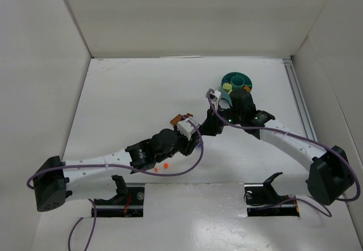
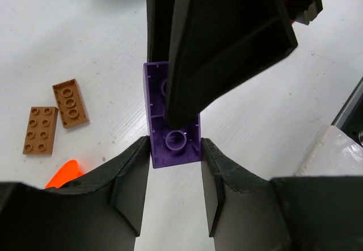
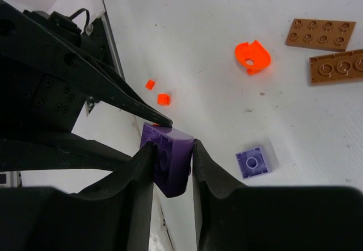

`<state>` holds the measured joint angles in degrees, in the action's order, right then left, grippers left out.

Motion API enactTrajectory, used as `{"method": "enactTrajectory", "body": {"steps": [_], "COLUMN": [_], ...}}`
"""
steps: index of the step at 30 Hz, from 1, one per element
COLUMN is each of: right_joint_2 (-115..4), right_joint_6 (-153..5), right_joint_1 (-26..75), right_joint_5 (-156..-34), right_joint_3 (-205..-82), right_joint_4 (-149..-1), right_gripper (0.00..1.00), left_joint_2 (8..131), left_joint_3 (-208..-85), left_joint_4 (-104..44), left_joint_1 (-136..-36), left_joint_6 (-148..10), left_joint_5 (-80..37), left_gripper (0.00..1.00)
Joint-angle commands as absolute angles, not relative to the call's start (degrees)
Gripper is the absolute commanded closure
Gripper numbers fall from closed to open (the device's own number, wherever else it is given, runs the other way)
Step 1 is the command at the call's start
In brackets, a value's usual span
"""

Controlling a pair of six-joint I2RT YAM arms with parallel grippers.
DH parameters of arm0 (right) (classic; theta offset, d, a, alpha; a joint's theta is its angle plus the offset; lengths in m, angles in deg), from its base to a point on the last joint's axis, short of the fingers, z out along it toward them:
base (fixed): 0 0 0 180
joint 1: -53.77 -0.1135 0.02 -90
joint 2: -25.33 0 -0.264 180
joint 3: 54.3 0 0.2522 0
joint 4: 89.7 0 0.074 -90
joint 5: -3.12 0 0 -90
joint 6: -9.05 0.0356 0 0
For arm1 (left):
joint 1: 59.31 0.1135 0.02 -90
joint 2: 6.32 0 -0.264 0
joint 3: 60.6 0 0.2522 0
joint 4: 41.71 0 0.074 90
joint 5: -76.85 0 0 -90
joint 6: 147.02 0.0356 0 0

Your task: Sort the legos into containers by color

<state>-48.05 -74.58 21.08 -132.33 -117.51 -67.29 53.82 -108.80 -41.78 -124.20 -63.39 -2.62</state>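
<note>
My right gripper will move the purple lego outward and let go of it in the teal container's far section (image 1: 236,74), because yellow and orange legos are in the nearer sections.
A dark purple lego (image 2: 174,144) hangs above the table, gripped from both ends. My left gripper (image 2: 176,149) is shut on its near end, with the right gripper's black fingers (image 2: 227,41) clamping it from above. In the right wrist view my right gripper (image 3: 173,149) is shut on the same purple lego (image 3: 177,161). Both grippers meet mid-table (image 1: 199,132). Loose on the table lie a lavender lego (image 3: 256,162), two brown plates (image 3: 320,33) (image 3: 337,66), an orange piece (image 3: 252,55) and two tiny orange legos (image 3: 163,99). The teal container dish (image 1: 237,81) sits behind the right arm, partly hidden.
White walls enclose the table on the left, back and right. A metal rail (image 1: 300,103) runs along the right edge. A purple cable (image 1: 187,168) loops off the left arm. Brown plates (image 2: 71,102) lie just behind the left gripper.
</note>
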Motion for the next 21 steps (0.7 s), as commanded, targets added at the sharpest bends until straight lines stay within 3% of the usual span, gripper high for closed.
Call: {"method": "enactTrajectory", "body": {"steps": [1,3,5,7,10,12,14,17,21], "right_joint_2": [-46.22,-45.69,-44.99,-43.76,-43.23,-43.22,-43.83,-46.73,-51.56], "right_joint_6": [-73.48,-73.48,-73.48,-74.01,-75.59,-76.91,-78.57,-86.82,-96.15], "right_joint_1": [21.16,21.86,22.91,23.79,25.99,28.88,32.82,36.62,39.70], "right_joint_5": [-133.72,-134.24,-133.73,-133.72,-132.59,-132.05,-131.44,-128.82,-114.05], "right_joint_3": [-119.57,-119.57,-119.57,-119.57,-119.57,-119.57,-121.06,-126.23,-134.93], "right_joint_4": [-71.10,-71.10,-71.10,-71.10,-71.10,-71.10,-71.10,-68.06,-63.57], "right_gripper": [0.74,0.80,0.94,0.97,0.97,0.97,0.99,0.99,0.99], "left_joint_2": [52.04,52.04,51.51,50.90,50.89,50.89,50.89,50.89,52.55], "left_joint_3": [-108.64,-108.12,-108.11,-107.59,-106.97,-106.97,-106.97,-107.58,-110.13], "left_joint_4": [-46.06,-47.37,-47.90,-48.43,-48.43,-46.86,-45.01,-41.15,-35.52], "left_joint_1": [-124.44,-124.44,-124.44,-124.44,-124.44,-124.44,-124.44,-122.78,-115.06], "left_joint_6": [-63.43,-64.57,-65.36,-65.89,-66.68,-69.48,-71.95,-79.41,-88.29], "left_joint_5": [-0.58,1.35,3.71,4.42,4.96,6.80,9.34,10.50,2.87], "left_gripper": [1.00,0.84,0.78,0.72,0.54,0.33,0.00,0.00,0.00]}}
